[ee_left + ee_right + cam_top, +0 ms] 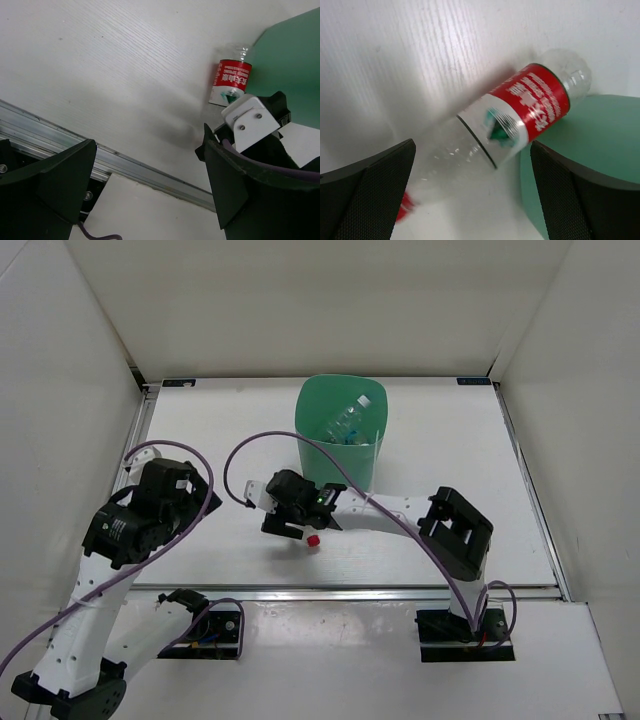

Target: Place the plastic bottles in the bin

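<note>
The neck (417, 190) beside the red cap (313, 540) lies below my right gripper. My right gripper next turns in line with the slanting bottle and lowers onto that neck.
A red-labelled clear bottle (520, 120) with a red cap lies on its side on the white table, its bottom end against the green bin (590, 150). My right gripper (475, 200) is open and hovers over it, a finger on each side and neither touching. In the top view the right gripper (292, 512) hides the bottle except its red cap (313, 540). The bin (312, 400) stands just behind it and holds a clear bottle (350, 420). My left gripper (150, 200) is open and empty over the near rail. The left wrist view shows the bottle (230, 82) beside the bin (295, 65).
A metal rail (340, 592) runs along the table's near edge. White walls enclose the table on the left, back and right. The left arm's wrist (150, 505) sits at the table's left side, well away from the bottle.
</note>
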Tool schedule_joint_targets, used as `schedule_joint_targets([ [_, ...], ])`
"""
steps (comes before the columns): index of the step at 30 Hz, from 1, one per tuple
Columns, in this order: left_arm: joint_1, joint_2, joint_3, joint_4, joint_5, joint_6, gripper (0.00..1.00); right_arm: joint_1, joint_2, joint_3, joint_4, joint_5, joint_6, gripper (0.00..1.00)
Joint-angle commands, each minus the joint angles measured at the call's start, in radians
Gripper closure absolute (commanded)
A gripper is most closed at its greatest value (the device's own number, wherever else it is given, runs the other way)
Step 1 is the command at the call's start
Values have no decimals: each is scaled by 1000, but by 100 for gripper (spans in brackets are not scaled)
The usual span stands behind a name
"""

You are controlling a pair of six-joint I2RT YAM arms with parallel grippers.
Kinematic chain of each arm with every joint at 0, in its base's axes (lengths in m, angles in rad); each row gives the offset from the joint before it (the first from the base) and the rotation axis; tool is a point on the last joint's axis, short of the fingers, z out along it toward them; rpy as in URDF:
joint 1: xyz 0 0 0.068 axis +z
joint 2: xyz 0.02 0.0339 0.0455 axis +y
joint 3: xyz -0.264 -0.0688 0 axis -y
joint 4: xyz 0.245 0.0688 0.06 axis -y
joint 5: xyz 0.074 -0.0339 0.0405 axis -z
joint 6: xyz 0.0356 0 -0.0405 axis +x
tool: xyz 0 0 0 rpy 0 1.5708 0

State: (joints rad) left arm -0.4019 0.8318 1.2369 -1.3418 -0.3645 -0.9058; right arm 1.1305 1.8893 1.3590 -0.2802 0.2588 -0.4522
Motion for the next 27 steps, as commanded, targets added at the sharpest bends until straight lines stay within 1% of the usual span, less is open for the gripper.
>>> schedule_joint_targets([
  [1, 3, -19, 32, -88, 9, 22, 0, -9, 11, 43, 76, -35, -28, 1],
  [6, 3, -30, 23, -88, -2, 22, 0, -9, 65, 52, 45, -35, 30, 1],
  [8, 3, -30, 22, -88, -11, 22, 0, -9, 79, 52, 20, -65, 62, 1],
  [13, 3, -30, 22, -88, -11, 31, 0, -9, 139, 98, -39, -85, 161, 1],
  [19, 3, -30, 22, -88, -11, 31, 0, -28, 172, 143, -88, -84, 208, 1],
  [22, 3, -30, 22, -88, -2, 31, 0, -52, 214, 196, -158, -96, 263, 1],
  [26, 3, -30, 22, -88, -2, 31, 0, -78, 304, 320, -354, -107, 374, 2],
  [27, 3, -30, 22, -88, -2, 31, 0, -87, 304, 321, -364, -107, 388, 2],
])
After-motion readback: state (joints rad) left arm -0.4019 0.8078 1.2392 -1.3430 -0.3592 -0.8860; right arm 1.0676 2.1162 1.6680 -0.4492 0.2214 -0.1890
